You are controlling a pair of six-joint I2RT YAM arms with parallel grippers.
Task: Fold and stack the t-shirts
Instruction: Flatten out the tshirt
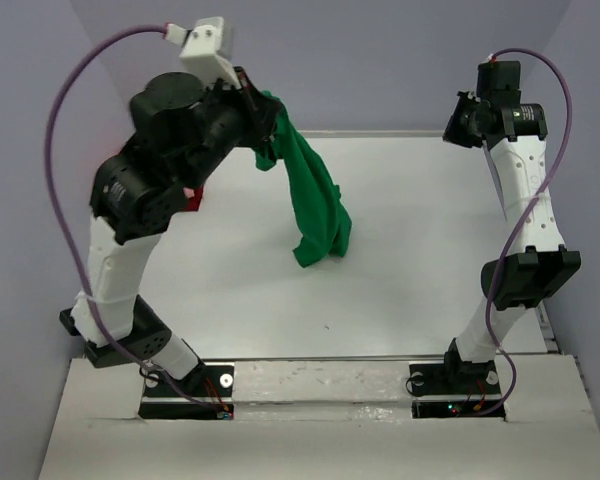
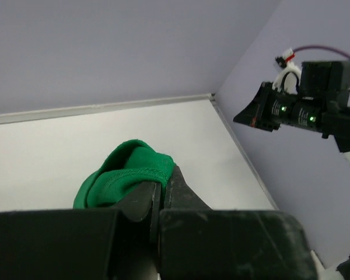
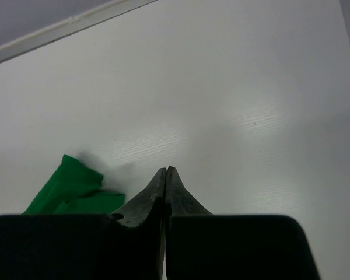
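The green t-shirt (image 1: 315, 195) hangs bunched, so my left gripper swings side to side in the top view next, then lowers it toward the bare tabletop and releases.
A green t-shirt (image 1: 315, 195) hangs from my left gripper (image 1: 265, 118), which is raised high over the back left of the table. Its lower end rests bunched on the table. In the left wrist view the jaws are shut on a hemmed fold of the green t-shirt (image 2: 128, 172), with my left gripper (image 2: 163, 178) pinching it at the tips. My right gripper (image 1: 458, 118) is raised at the back right, shut and empty. In the right wrist view my right gripper (image 3: 165, 171) has its tips together, and the green t-shirt (image 3: 70, 186) shows low on the left.
A small red item (image 1: 192, 198) shows behind the left arm at the table's left side. The white table (image 1: 410, 260) has a raised rim along its back and right edges, with purple walls around it.
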